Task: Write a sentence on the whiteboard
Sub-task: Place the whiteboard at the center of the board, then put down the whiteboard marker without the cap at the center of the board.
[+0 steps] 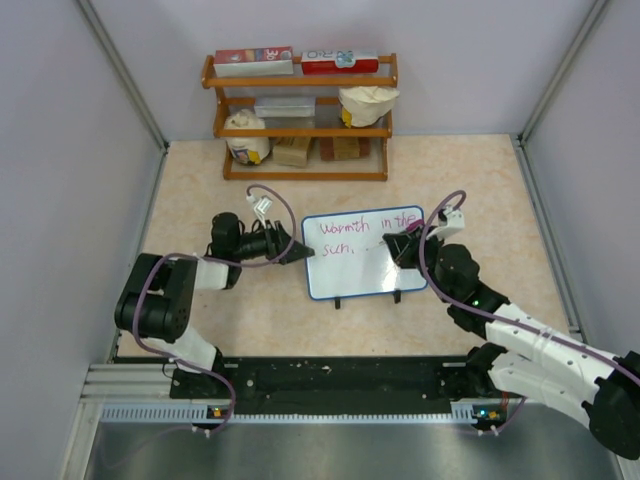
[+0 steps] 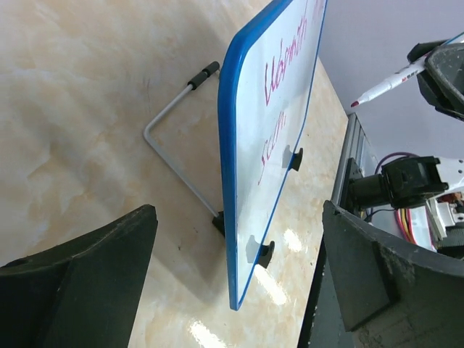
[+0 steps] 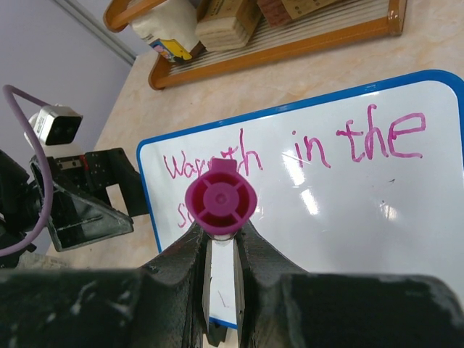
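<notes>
My right gripper should move back and down from the whiteboard (image 1: 365, 265) next, to the bare tabletop by its black feet (image 1: 390, 314), and let go of the marker, since the sentence is written.
The whiteboard (image 1: 365, 265) stands tilted on its black feet at mid-table, with "Warmth in the sun" written on it in magenta. It also shows in the left wrist view (image 2: 272, 167) and the right wrist view (image 3: 377, 225). My left gripper (image 1: 300, 254) is open, and the board's left edge lies between its wide jaws (image 2: 239, 217) without touching them. My right gripper (image 1: 398, 246) is shut on a magenta-capped marker (image 3: 220, 201). It holds the marker at the board's right side. The marker tip (image 2: 357, 103) sits a little off the board's face.
A wooden shelf (image 1: 300, 130) with boxes and bags stands against the back wall. The board's wire stand (image 2: 170, 123) reaches out behind it. Grey walls close in both sides. A metal rail (image 1: 300, 385) runs along the near edge.
</notes>
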Controlling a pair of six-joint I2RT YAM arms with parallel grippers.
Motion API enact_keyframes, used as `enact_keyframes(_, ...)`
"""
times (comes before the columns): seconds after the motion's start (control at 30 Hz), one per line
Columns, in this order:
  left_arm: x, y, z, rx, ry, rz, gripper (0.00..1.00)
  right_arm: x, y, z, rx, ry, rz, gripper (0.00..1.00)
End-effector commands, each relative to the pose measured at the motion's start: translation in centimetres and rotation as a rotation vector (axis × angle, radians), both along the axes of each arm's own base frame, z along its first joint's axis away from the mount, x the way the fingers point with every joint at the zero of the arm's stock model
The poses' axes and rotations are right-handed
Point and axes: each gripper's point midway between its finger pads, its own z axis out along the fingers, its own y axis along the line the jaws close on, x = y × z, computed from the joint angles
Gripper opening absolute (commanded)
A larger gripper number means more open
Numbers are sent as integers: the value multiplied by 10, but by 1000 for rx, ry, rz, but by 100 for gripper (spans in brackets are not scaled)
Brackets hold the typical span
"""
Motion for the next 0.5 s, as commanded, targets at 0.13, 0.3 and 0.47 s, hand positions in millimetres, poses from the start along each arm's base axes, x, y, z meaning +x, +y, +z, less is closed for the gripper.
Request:
enact_keyframes(0.13, 8, 17, 14, 25, -113, 101, 99, -6, -1, 6, 18, 2, 22, 0)
enact_keyframes(0.3, 12, 27, 14, 58, -135, 167, 99, -14, -8, 0, 15, 32, 14, 0)
enact_keyframes(0.47, 21, 43, 6, 143, -123, 288, 99, -27, -16, -5, 21, 63, 18, 0)
